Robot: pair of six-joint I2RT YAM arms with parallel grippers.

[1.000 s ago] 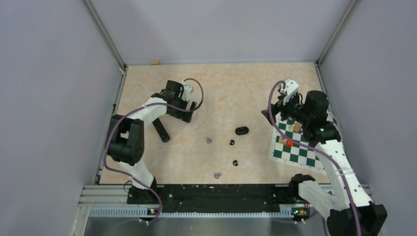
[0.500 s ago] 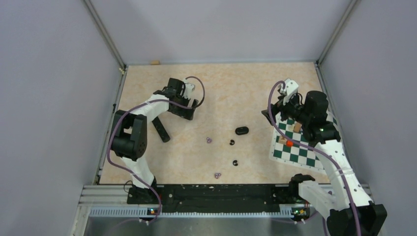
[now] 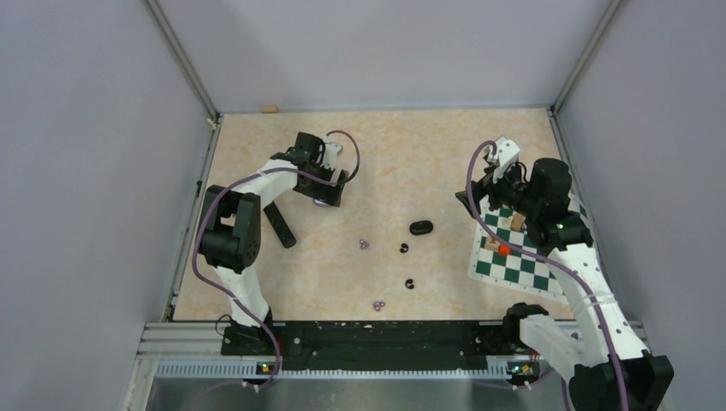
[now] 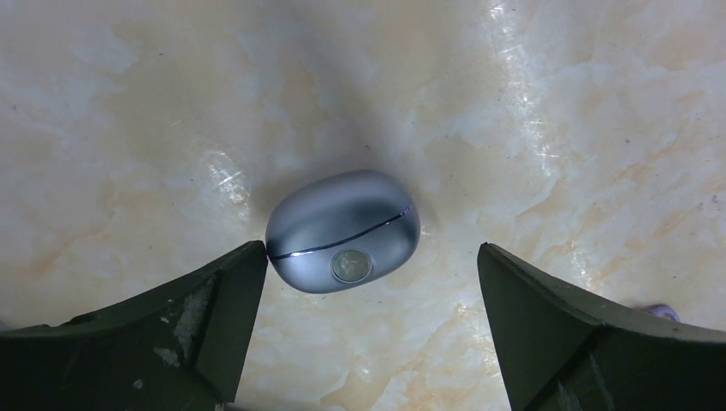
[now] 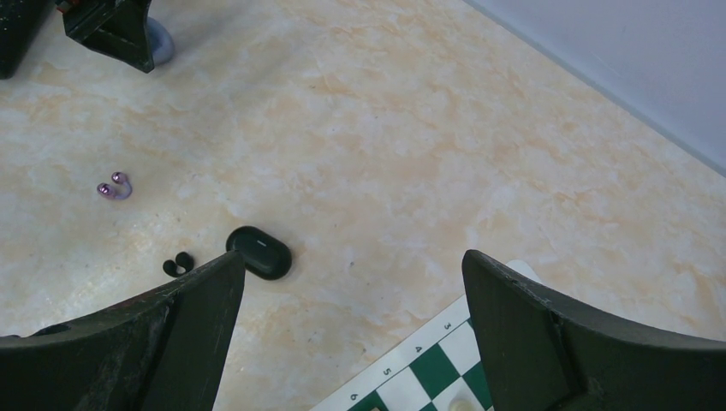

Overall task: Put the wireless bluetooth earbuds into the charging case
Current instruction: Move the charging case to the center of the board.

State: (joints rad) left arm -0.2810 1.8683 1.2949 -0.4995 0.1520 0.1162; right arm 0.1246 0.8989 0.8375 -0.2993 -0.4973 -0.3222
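My right gripper swings to the left in the top view and down toward the grey-lilac charging case next. The grey-lilac charging case lies across the table.
A closed grey-lilac oval charging case lies on the table between the jaws of my left gripper, which is open; the left fingertip touches the case's end and the right one stands well clear. From above, that gripper is at the back left. A closed black case lies mid-table. Two black earbuds and two pale purple ones lie loose nearby. My right gripper hangs open and empty over the chessboard's corner, with the black case beside its left finger.
A green-and-white chessboard with a few small coloured blocks lies at the right under the right arm. A black oblong bar lies beside the left arm. A small tan piece rests at the back wall.
My left arm has swung a little to the right and farther back, its gripper still open round the grey-lilac case. The right arm, the earbuds and the black case have not moved.
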